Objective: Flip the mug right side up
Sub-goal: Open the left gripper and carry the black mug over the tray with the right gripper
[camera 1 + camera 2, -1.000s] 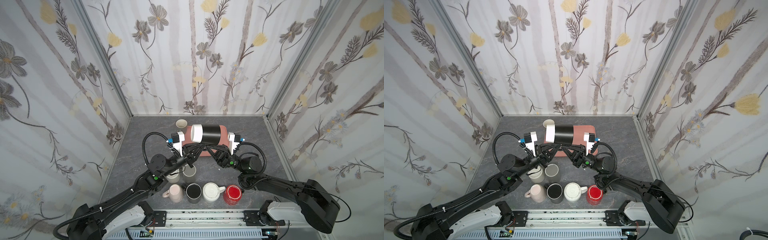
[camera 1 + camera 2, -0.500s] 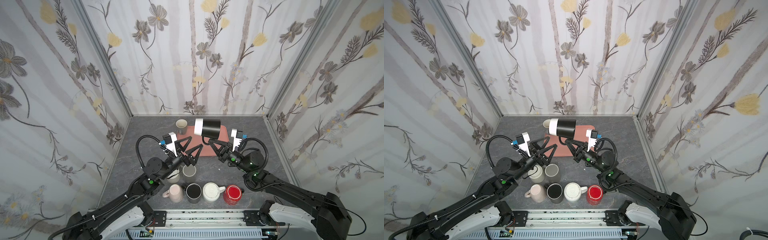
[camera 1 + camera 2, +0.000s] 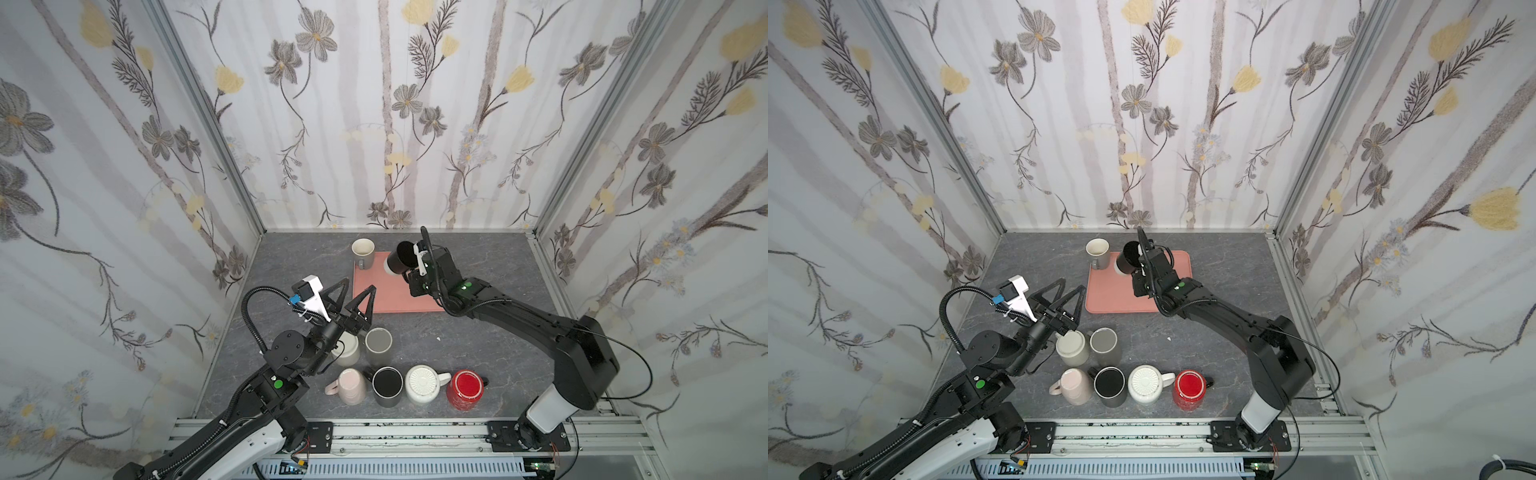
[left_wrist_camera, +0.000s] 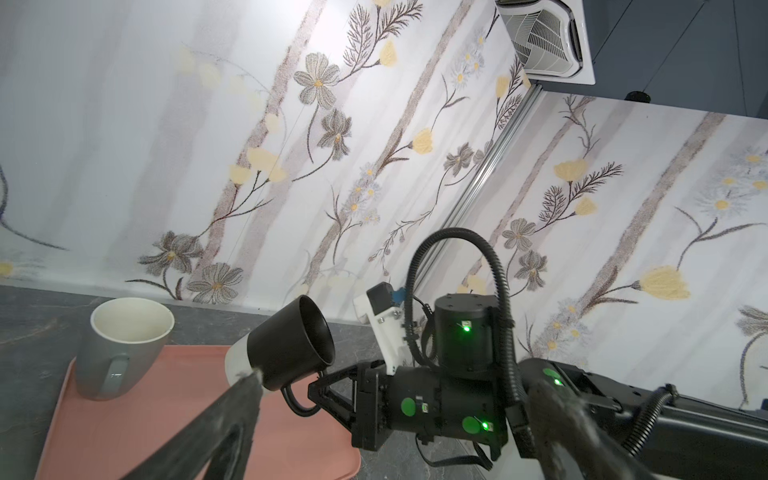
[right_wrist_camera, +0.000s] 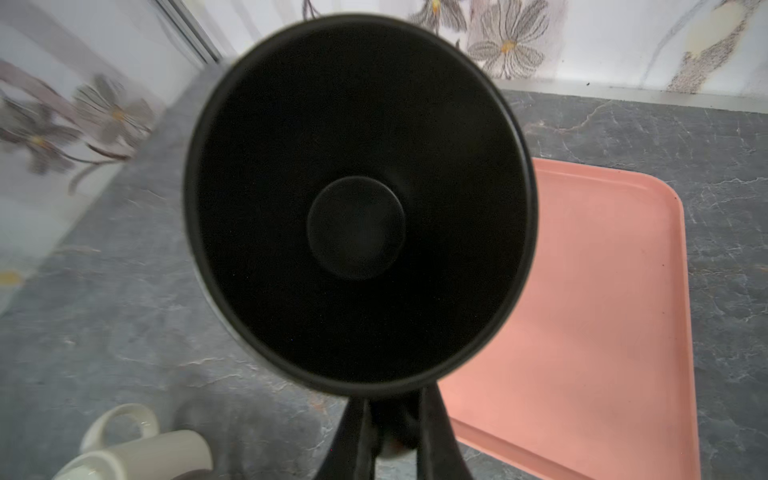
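Next, my right gripper moves outward and down to the tray's back edge [image 3: 381, 258] beside the grey mug and releases, as bare pink shows there for the black mug's base.
The mug [image 3: 400, 258] is black with a white base. It hangs tilted over the back of the pink tray [image 3: 390, 300], mouth pointing up and its dark inside showing in both top views [image 3: 1129, 255]. My right gripper [image 3: 410, 272] is shut on its handle, with the fingers [image 5: 361, 436] under the rim in the right wrist view. The left wrist view shows the mug [image 4: 291, 345] from the side, handle downward. My left gripper [image 3: 358, 286] stands open and empty at the tray's front left corner, apart from the mug.
A grey mug [image 3: 363, 251] stands upright at the tray's back left corner. Several mugs sit in front: cream [image 3: 347, 350], grey [image 3: 379, 345], pink [image 3: 351, 386], black [image 3: 387, 386], white [image 3: 423, 384], red [image 3: 465, 388]. Floral walls close three sides.
My left gripper let go of the mug, opened and drew back toward the front left. The right gripper carried the mug to the tray's back and turned its mouth upward.
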`<state>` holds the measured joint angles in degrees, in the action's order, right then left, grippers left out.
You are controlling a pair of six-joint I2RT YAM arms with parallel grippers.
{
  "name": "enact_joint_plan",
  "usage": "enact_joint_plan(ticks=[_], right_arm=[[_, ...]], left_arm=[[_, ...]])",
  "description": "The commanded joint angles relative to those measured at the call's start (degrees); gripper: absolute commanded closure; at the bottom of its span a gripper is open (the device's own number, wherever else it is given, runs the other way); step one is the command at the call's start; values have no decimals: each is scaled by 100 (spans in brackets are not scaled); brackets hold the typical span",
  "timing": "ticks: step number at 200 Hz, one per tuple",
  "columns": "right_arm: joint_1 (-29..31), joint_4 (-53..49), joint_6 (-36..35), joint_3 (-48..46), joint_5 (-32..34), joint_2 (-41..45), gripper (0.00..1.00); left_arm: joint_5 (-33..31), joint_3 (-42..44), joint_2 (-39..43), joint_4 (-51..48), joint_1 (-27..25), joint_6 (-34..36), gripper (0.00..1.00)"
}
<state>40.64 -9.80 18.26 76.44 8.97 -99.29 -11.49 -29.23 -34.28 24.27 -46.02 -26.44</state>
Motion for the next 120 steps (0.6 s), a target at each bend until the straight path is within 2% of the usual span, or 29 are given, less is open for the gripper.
enact_joint_plan(ticks=[1, 46, 120], right_arm=[[-13, -471, -509, 854, 544, -672, 100], [-143, -874, -609, 2087, 725, -1963, 100], [-313, -1468, -710, 3603, 735, -3210, 100]], left_arm=[[-173, 55, 209, -283, 3, 112, 0], [-175, 166, 609, -492, 5, 116, 0], [-126, 271, 732, -549, 4, 51, 0]])
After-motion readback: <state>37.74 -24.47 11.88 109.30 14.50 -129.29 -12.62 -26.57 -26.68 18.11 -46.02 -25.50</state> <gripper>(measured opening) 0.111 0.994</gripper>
